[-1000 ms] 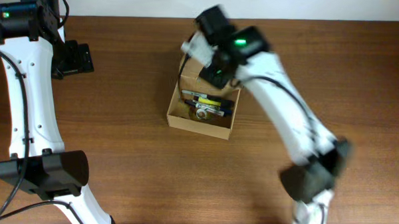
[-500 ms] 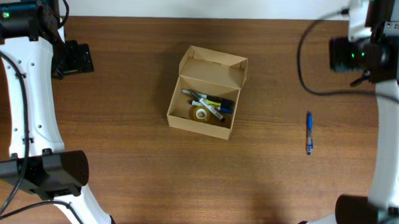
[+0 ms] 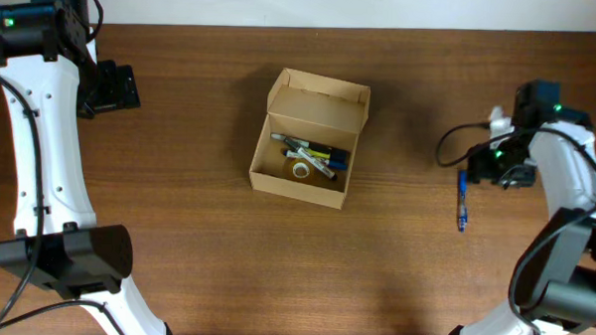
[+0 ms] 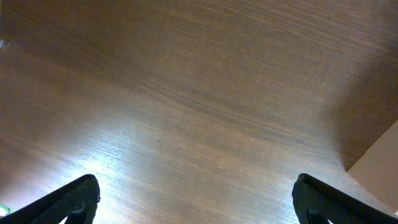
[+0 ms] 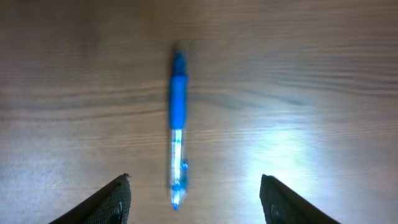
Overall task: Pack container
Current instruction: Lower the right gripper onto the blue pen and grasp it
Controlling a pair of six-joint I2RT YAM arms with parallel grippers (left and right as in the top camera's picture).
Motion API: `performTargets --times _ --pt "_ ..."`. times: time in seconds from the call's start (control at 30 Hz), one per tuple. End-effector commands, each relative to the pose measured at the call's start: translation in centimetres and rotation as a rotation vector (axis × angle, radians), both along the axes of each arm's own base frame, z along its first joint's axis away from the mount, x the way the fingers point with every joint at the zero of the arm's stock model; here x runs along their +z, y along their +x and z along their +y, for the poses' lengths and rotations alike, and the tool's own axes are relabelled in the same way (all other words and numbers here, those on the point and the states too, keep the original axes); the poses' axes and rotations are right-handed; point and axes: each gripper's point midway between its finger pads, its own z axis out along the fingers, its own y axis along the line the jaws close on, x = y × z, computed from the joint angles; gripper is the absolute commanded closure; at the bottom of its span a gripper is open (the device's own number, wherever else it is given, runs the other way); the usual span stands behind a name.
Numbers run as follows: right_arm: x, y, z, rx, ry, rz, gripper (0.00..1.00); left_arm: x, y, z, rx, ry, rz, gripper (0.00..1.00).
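Note:
The pen lies off-center between the fingers of my right gripper. I need to lower this gripper and move it to the left in the overhead view onto the blue pen's middle (image 3: 462,200) (image 5: 177,129).
The container, a tan cardboard box (image 3: 304,138), stands open at the table's middle with its flap lid raised at the back. Inside lie several pens and a roll of tape (image 3: 300,169). A blue pen (image 3: 462,199) lies on the table at the right. My right gripper (image 3: 499,167) is open just above it; in the right wrist view the blue pen (image 5: 176,124) lies ahead of my open fingers (image 5: 196,200), nearer the left one. My left gripper (image 3: 110,86) is open and empty at the far left, over bare wood (image 4: 196,200).
The table's far edge runs along the top of the overhead view. A corner of the box (image 4: 380,171) shows at the right edge of the left wrist view.
My right arm left the box, swung to the right side and came down over the blue pen. The left arm has not moved.

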Motion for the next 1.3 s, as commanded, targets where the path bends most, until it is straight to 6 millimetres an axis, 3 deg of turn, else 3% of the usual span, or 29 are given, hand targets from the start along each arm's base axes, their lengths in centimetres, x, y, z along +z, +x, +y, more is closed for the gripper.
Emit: performTargets --times 0.0,0.33,0.4,0.47,0.6,0.67,0.9,1.0,1.1,1.2,1.27 --pt "-2.4 -0.4 1.9 0.034 0.101 0.030 0.34 0.2 -0.3 0.2 -0.003 0.009 0.001 0.00" --pt "-7.0 -0.1 1.7 -0.084 0.121 0.091 0.53 0.2 -0.3 0.2 -0.003 0.009 0.001 0.00" --pt "-7.3 -0.3 1.7 -0.086 0.120 0.102 0.67 0.2 -0.3 0.2 -0.003 0.009 0.001 0.00" --pt "-7.7 -0.4 1.7 -0.086 0.122 0.113 0.70 0.2 -0.3 0.2 -0.003 0.009 0.001 0.00" --pt "-8.2 -0.6 1.1 -0.135 0.087 0.132 0.92 0.2 -0.3 0.2 -0.003 0.009 0.001 0.00" --pt "-8.3 -0.6 1.1 -0.135 0.087 0.133 0.96 0.2 -0.3 0.2 -0.003 0.009 0.001 0.00" --pt "-8.2 -0.6 1.1 -0.135 0.087 0.132 0.96 0.2 -0.3 0.2 -0.003 0.009 0.001 0.00" --pt "-7.6 -0.1 1.0 -0.135 0.089 0.126 0.96 0.2 -0.3 0.2 -0.003 0.009 0.001 0.00" --pt "-5.5 1.3 1.2 -0.132 0.112 0.100 0.96 0.2 -0.3 0.2 -0.003 0.009 0.001 0.00" --pt "-2.2 3.1 1.1 -0.129 0.125 0.055 0.96 0.2 -0.3 0.2 -0.003 0.009 0.001 0.00" --pt "1.3 4.9 1.5 -0.119 0.150 -0.001 0.96 0.2 -0.3 0.2 -0.003 0.009 0.001 0.00"
